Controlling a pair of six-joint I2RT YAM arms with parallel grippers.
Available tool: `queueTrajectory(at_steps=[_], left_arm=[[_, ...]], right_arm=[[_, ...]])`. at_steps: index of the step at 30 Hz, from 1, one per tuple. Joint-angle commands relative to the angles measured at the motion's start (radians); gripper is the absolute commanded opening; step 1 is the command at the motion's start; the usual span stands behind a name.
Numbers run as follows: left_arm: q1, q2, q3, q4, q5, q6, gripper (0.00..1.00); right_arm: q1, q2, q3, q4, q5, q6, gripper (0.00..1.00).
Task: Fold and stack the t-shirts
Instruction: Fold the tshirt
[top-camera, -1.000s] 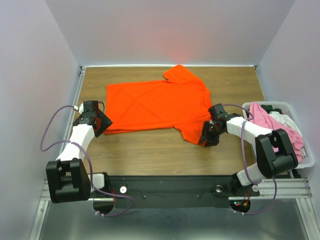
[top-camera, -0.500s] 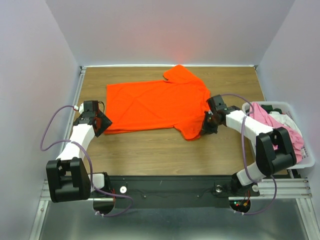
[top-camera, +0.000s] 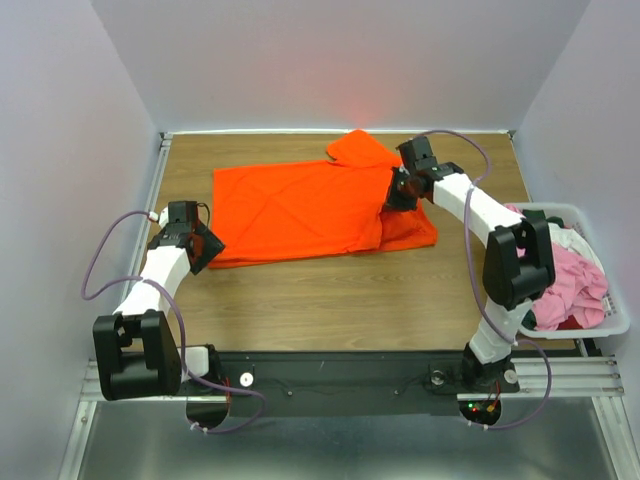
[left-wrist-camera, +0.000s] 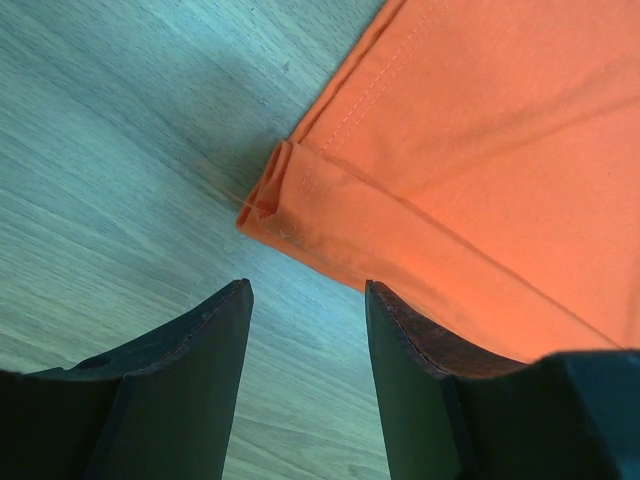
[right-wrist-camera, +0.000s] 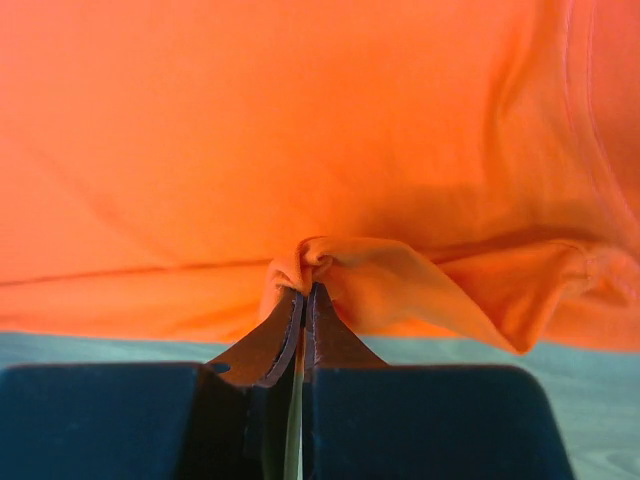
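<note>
The pinched sleeve is still close to the shirt's near edge, so the robot's right gripper needs to carry it outward over the shirt's body next.
The bright orange t-shirt (top-camera: 300, 210) lies flat across the wooden table, neck end to the right. My right gripper (top-camera: 397, 190) is shut on a pinched fold of its near sleeve (right-wrist-camera: 340, 270) and holds it over the shirt's right part, so that sleeve lies folded back (top-camera: 408, 228). My left gripper (top-camera: 200, 248) is open and empty, low over the table just off the shirt's bottom-left hem corner (left-wrist-camera: 272, 200). Pink and white shirts (top-camera: 565, 275) lie heaped in the bin at the right.
A white plastic bin (top-camera: 610, 325) stands at the table's right edge. Grey walls close in the table at the left, back and right. Bare wood (top-camera: 330, 300) lies between the shirt and the near rail.
My right gripper has carried the near sleeve from the table's front right up and back over the shirt, folding it inward. The left arm has not moved.
</note>
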Motion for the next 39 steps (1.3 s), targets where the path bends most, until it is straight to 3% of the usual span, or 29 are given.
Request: queueTrajectory(at_steps=[1,21,35,38,39], left_arm=[[-0.004,0.001,0.025,0.004,-0.011,0.019,0.60],[-0.004,0.007,0.020,0.001,-0.004,0.026,0.61],[-0.004,0.007,0.010,-0.002,-0.005,0.033,0.61],[-0.004,0.007,0.010,0.000,-0.005,0.034,0.61],[-0.002,0.008,0.010,0.000,-0.005,0.034,0.61]], right_arm=[[0.010,0.048,0.124,0.012,0.068,-0.042,0.01],[-0.010,0.285,0.360,0.020,0.182,-0.025,0.01],[-0.044,0.349,0.405,0.031,0.185,0.056,0.02],[-0.046,0.366,0.409,0.031,0.174,0.061,0.12],[-0.047,0.366,0.402,0.034,0.170,0.064,0.21]])
